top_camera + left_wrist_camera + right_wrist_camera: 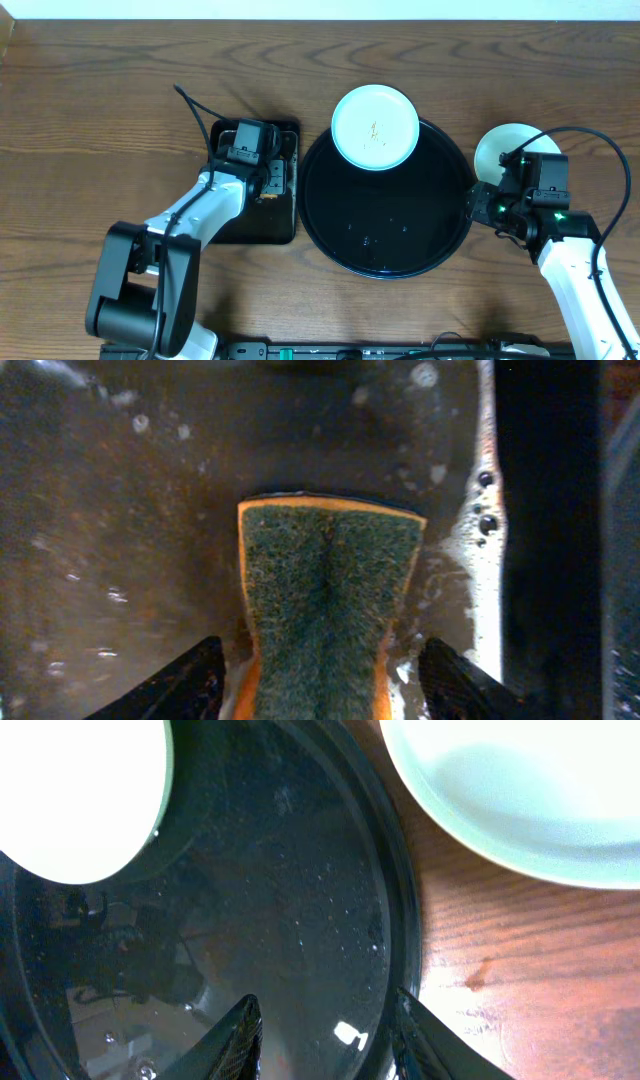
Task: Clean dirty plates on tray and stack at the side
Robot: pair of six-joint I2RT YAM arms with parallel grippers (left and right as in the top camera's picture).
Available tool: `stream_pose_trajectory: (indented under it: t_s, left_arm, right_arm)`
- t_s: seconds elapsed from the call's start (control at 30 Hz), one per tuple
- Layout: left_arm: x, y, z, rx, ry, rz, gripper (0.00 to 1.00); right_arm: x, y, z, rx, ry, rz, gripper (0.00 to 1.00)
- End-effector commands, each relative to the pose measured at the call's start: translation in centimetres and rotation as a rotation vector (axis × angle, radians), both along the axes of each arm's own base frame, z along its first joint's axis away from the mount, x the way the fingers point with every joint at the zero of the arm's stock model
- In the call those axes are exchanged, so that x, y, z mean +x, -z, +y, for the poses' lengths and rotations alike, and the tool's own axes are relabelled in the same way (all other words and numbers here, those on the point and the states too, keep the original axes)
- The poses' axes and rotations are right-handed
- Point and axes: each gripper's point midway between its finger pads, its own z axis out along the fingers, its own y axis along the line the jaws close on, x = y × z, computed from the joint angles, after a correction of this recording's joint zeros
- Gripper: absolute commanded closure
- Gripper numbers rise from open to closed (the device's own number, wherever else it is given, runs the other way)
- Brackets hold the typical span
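Note:
I will move my right gripper outward and to the left in the overhead view, across the tray, to pinch the facing rim of the mint plate, because the plate is dirty with a smear.
A pale mint plate (375, 126) with a small brown-orange smear lies on the far rim of the round black tray (385, 250). In the right wrist view this plate (80, 790) is at the top left. A second pale plate (500, 148) rests on the wood to the right of the tray, partly hidden by my right arm, and appears again as a plate (520, 800) at the top right. My right gripper (325, 1010) is open over the tray's right rim (400, 900) and holds nothing. My left gripper (322, 660) is open astride a green-topped orange sponge (325, 590), with a gap on each side.
The sponge lies in a small rectangular black tray (240, 228) left of the round tray, wet with soapy foam (480, 570). Water drops and reflections cover the round tray's floor (300, 920). My left arm reaches in from the front left, and a cable (195, 105) trails behind it.

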Motion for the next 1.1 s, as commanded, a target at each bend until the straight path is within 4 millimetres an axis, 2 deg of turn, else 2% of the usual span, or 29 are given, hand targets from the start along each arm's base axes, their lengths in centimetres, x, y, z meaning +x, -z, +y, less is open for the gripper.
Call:
stream_pose_trajectory:
  t_s: [0.0, 0.1, 0.4, 0.57, 0.73, 0.87, 0.93, 1.07]
  left_arm:
    - [0.1, 0.7, 0.0, 0.001, -0.005, 0.007, 0.43]
    - [0.3, 0.6, -0.1, -0.002, -0.005, -0.006, 0.47]
    - [0.5, 0.2, -0.1, -0.004, -0.006, -0.016, 0.47]
    - [0.5, -0.1, -0.1, -0.007, -0.006, -0.022, 0.61]
    - [0.1, 0.2, 0.0, -0.001, -0.006, -0.003, 0.66]
    - [0.0, 0.2, 0.0, 0.0, -0.006, 0.0, 0.85]
    - [0.0, 0.2, 0.0, 0.0, -0.006, 0.001, 0.92]
    - [0.0, 0.2, 0.0, 0.0, -0.006, 0.001, 0.92]
  right_arm:
    - [0.4, -0.2, 0.8, 0.001, -0.039, -0.023, 0.59]
    - [1.0, -0.5, 1.5, -0.001, -0.063, -0.054, 0.57]
    - [2.7, 0.2, 3.0, 0.001, -0.11, -0.089, 0.59]
    - [4.9, 0.7, 4.0, 0.003, -0.134, -0.145, 0.59]
    - [8.2, 0.6, 5.9, 0.011, -0.175, -0.263, 0.48]
    - [10.8, 0.8, 7.5, 0.017, -0.207, -0.362, 0.44]
    - [11.8, 1.2, 8.1, 0.021, -0.217, -0.398, 0.43]
    - [13.6, 2.4, 8.7, 0.025, -0.223, -0.454, 0.44]
